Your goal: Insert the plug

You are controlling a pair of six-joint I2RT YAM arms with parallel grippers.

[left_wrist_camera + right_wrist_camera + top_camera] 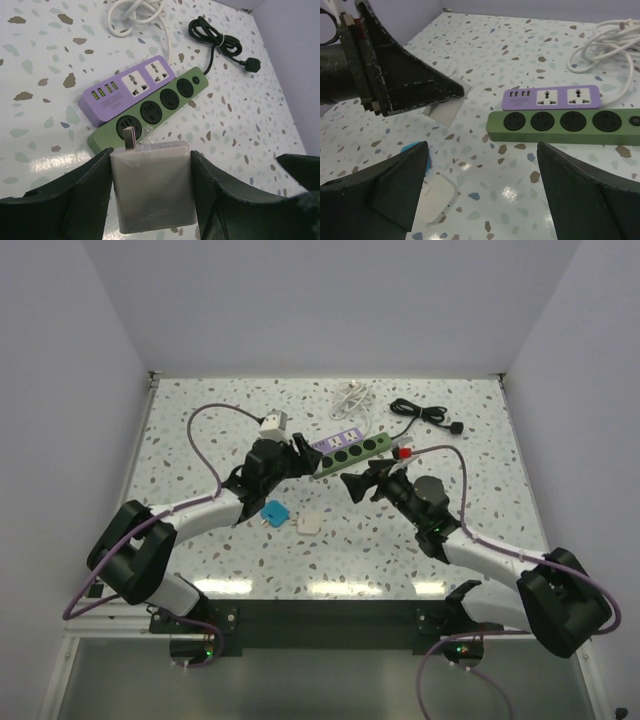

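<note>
The plug's loose end juts past the left gripper, so my right gripper goes left in the top view next, open fingers around that end.
My left gripper (150,186) is shut on a pale grey plug (150,192), one finger pressed to each side. Its metal prongs (131,138) point at the nearest end socket of the green power strip (161,106), up in the air and well clear of it. A purple strip (125,90) lies alongside the green one. From above, the left gripper (300,457) sits at the left end of the green strip (352,451). My right gripper (356,486) stands open and holds nothing, just in front of the strip. In the right wrist view the green strip (560,127) lies beyond my open right gripper (482,192).
A blue plug (272,511) and a white plug (307,524) lie on the table in front of the left gripper. A coiled white cable (350,395) and a black cable (420,412) lie at the back. White walls enclose the table on three sides.
</note>
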